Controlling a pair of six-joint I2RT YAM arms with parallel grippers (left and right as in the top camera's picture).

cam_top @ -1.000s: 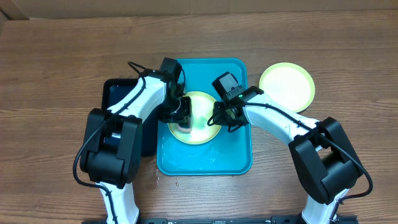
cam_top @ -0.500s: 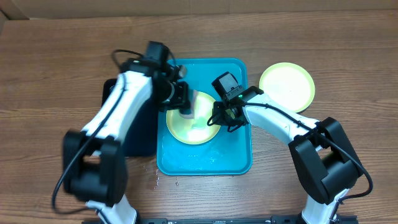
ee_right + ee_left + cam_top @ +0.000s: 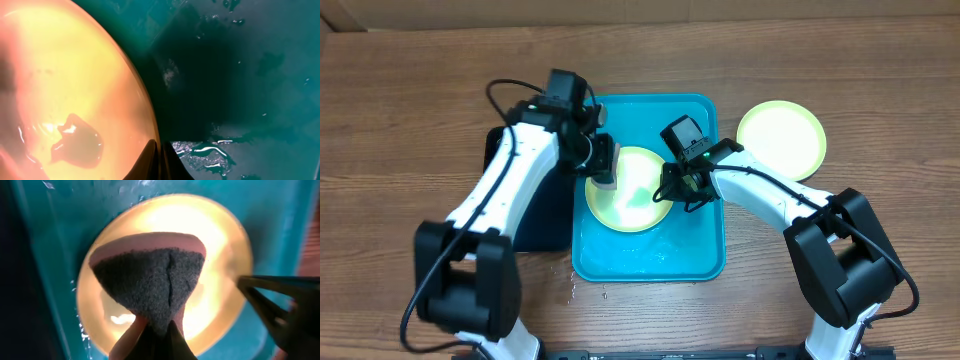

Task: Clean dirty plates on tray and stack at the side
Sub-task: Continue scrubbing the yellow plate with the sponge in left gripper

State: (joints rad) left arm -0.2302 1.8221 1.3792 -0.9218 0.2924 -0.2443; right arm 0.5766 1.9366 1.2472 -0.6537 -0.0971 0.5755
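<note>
My left gripper carries the sponge over the black tray next, lowers it and releases it. The tray lies to the gripper's left in the overhead view.
A yellow-green plate (image 3: 638, 195) lies on the wet turquoise tray (image 3: 705, 250). My left gripper (image 3: 603, 168) is shut on a sponge (image 3: 150, 280), dark grey with a pink back, and holds it over the plate's far-left edge. My right gripper (image 3: 673, 188) is shut on the plate's right rim (image 3: 145, 115). A reddish smear (image 3: 75, 142) sits on the plate (image 3: 65, 75) in the right wrist view. A second yellow-green plate (image 3: 781, 138) lies on the table to the right of the tray. No light cyan plate is in view.
A black tray (image 3: 515, 200) lies against the turquoise tray's left side, under my left arm. Water drops lie on the tray floor (image 3: 240, 75) and on the table at the tray's front-left corner (image 3: 582, 290).
My left gripper has moved with the sponge from the plate's near-left part toward its far-left edge. The right gripper and the plate have stayed put.
</note>
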